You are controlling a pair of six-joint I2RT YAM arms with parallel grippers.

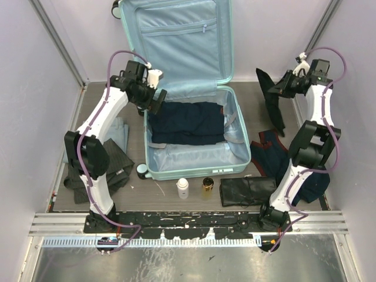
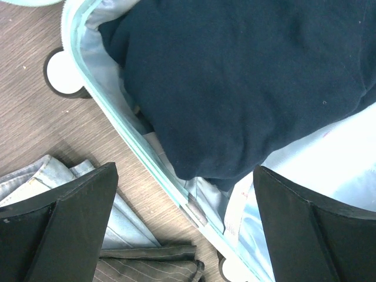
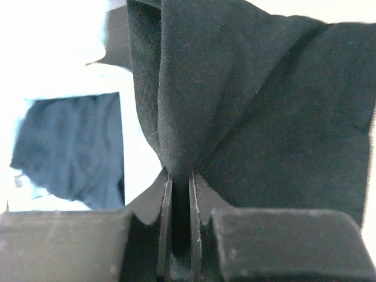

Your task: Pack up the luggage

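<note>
My right gripper will next swing back over the luggage's near side by the amber jar, which is bare, and bring the black garment down partly on top of the navy one.
The pale mint-blue luggage [image 1: 197, 161] lies open mid-table, lid upright against the back wall. A folded navy garment [image 1: 188, 122] lies in its lower half and also shows in the left wrist view [image 2: 247, 82]. My left gripper [image 1: 156, 101] is open and empty above the luggage's left rim [image 2: 147, 158]. My right gripper [image 1: 276, 88] is shut on a black garment [image 1: 272, 103], lifted off the table to the right of the luggage. In the right wrist view the black cloth [image 3: 247, 106] is pinched between the fingers.
Folded light-blue jeans [image 1: 121, 130] and a grey striped garment [image 1: 111, 167] lie left of the luggage. A white bottle [image 1: 183, 188] and an amber jar [image 1: 207, 187] stand in front of it. More dark clothes [image 1: 247, 191] and a navy-red piece [image 1: 269, 154] lie at right.
</note>
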